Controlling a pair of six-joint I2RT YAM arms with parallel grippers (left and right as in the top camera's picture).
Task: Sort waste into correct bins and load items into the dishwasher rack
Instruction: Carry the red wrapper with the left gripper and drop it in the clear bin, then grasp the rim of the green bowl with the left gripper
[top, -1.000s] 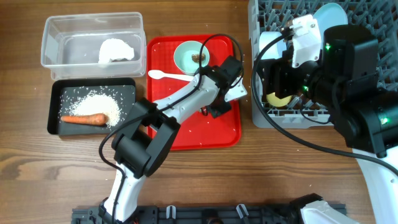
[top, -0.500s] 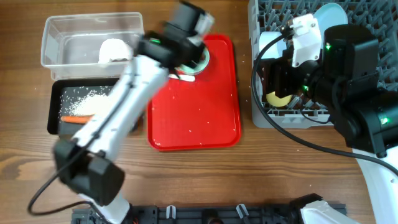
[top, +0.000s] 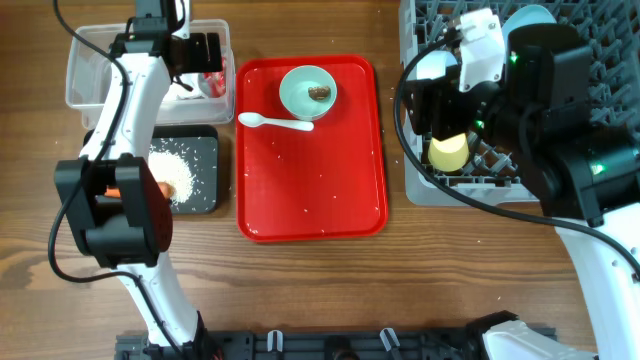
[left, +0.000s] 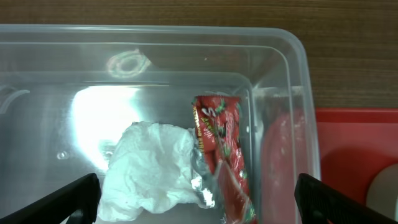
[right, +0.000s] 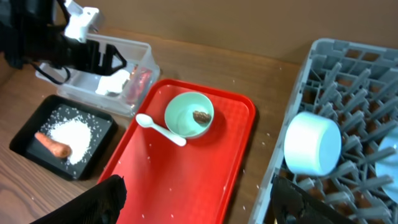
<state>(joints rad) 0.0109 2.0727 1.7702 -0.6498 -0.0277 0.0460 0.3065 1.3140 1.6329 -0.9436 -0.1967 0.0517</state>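
The brown lump is inside the bowl. My left gripper will next swing across the red tray and down onto the mint-green bowl's rack-side rim (top: 335, 94).
My left gripper (left: 199, 206) hangs open over the clear tub (left: 292, 50). Below it the red patterned wrapper (left: 221, 143) lies loose against the crumpled napkin (left: 149, 171); overhead, the wrapper (top: 213, 82) shows beside the left gripper (top: 205, 55). My right gripper (right: 199, 208) is open and empty, high over the gap between red tray and dishwasher rack (right: 348, 68). The rack holds a pale-blue bowl (right: 313, 143), a yellow cup (top: 448, 152) and a plate (top: 530, 18). The mint-green bowl (top: 308, 90) holds the brown lump (top: 320, 92).
The red tray (top: 310, 190) carries the green bowl, a white spoon (top: 275, 122) and scattered grains. The black tray (top: 205, 150) holds rice (top: 172, 172) and the carrot (right: 53, 144), partly under my left arm in the overhead view.
My left arm swung from the red tray to above the clear tub and opened; the wrapper now lies in the tub. The right gripper shifted slightly over the rack.
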